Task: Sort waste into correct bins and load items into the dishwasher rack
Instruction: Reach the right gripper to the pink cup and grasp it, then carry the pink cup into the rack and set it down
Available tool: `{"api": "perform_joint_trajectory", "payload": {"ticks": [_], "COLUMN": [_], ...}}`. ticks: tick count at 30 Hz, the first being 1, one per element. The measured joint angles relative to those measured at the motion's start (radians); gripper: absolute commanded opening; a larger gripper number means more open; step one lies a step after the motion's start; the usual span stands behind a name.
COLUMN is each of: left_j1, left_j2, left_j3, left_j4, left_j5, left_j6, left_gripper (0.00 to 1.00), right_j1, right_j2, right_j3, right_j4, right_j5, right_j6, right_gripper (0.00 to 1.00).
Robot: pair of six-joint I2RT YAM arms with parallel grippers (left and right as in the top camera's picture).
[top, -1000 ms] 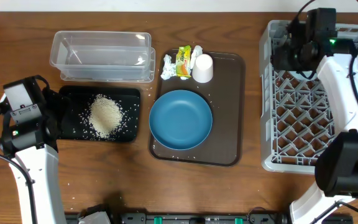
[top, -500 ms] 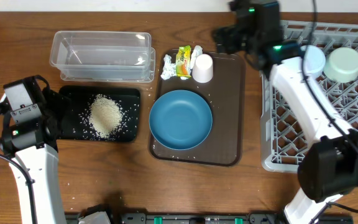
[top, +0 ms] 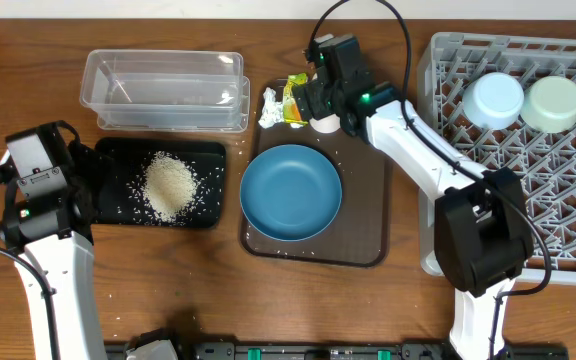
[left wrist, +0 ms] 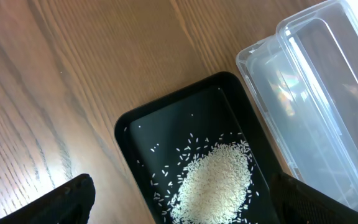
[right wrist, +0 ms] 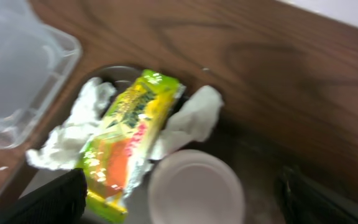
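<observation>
My right gripper is still above the cup with its fingers spread. Next, it needs to go down around the sides of the pink cup (top: 328, 123) (right wrist: 194, 190) and close on them.
My right gripper (top: 318, 104) hovers open over the pink cup (top: 328, 123) at the back of the brown serving tray (top: 365, 180). In the right wrist view the cup (right wrist: 194, 190) sits between the right gripper's (right wrist: 188, 202) spread fingers. Beside it lie the yellow-green wrapper (right wrist: 126, 134) and the crumpled tissue (right wrist: 73, 127). The large blue bowl (top: 291, 192) rests on the tray's front half. Two small pale bowls (top: 494, 100) (top: 553, 104) sit in the grey dishwasher rack (top: 508, 190). My left gripper (left wrist: 182, 205) is open above the rice heap (left wrist: 216, 183) in the black tray (left wrist: 135, 130).
The clear plastic tub (top: 163, 90) stands behind the black tray (top: 158, 143), close to the wrapper (top: 294, 98) and tissue (top: 270, 108). A few rice grains lie loose on the brown tray. The rack fills the right side of the table.
My right arm swung left from the rack's back corner to above the pink cup, and its jaws opened wider. The two small bowls now show in the rack. The left arm stayed still.
</observation>
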Motion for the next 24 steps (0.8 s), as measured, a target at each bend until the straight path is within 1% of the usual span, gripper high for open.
{"api": "perform_joint_trajectory", "payload": {"ticks": [5, 11, 13, 14, 15, 16, 21, 24], "left_j1": [0.0, 0.0, 0.0, 0.0, 0.0, 0.0, 0.0, 0.0], "left_j2": [0.0, 0.0, 0.0, 0.0, 0.0, 0.0, 0.0, 0.0], "left_j3": [0.0, 0.0, 0.0, 0.0, 0.0, 0.0, 0.0, 0.0], "left_j4": [0.0, 0.0, 0.0, 0.0, 0.0, 0.0, 0.0, 0.0], "left_j5": [0.0, 0.0, 0.0, 0.0, 0.0, 0.0, 0.0, 0.0], "left_j6": [0.0, 0.0, 0.0, 0.0, 0.0, 0.0, 0.0, 0.0], "left_gripper": [0.91, 0.91, 0.91, 0.92, 0.92, 0.92, 0.91, 0.91], "right_j1": [0.0, 0.0, 0.002, 0.003, 0.003, 0.003, 0.002, 0.001], "right_j2": [0.015, 0.089, 0.101, 0.103, 0.103, 0.103, 0.102, 0.094], "right_j3": [0.0, 0.0, 0.0, 0.0, 0.0, 0.0, 0.0, 0.0], "right_j4": [-0.012, -0.032, -0.037, -0.037, -0.037, -0.036, -0.038, -0.057], "right_j5": [0.04, 0.003, -0.005, -0.009, -0.011, -0.014, -0.008, 0.005], "right_j6": [0.012, 0.023, 0.028, 0.033, 0.031, 0.039, 0.056, 0.063], "right_gripper": [0.95, 0.91, 0.85, 0.8, 0.73, 0.68, 0.57, 0.54]}}
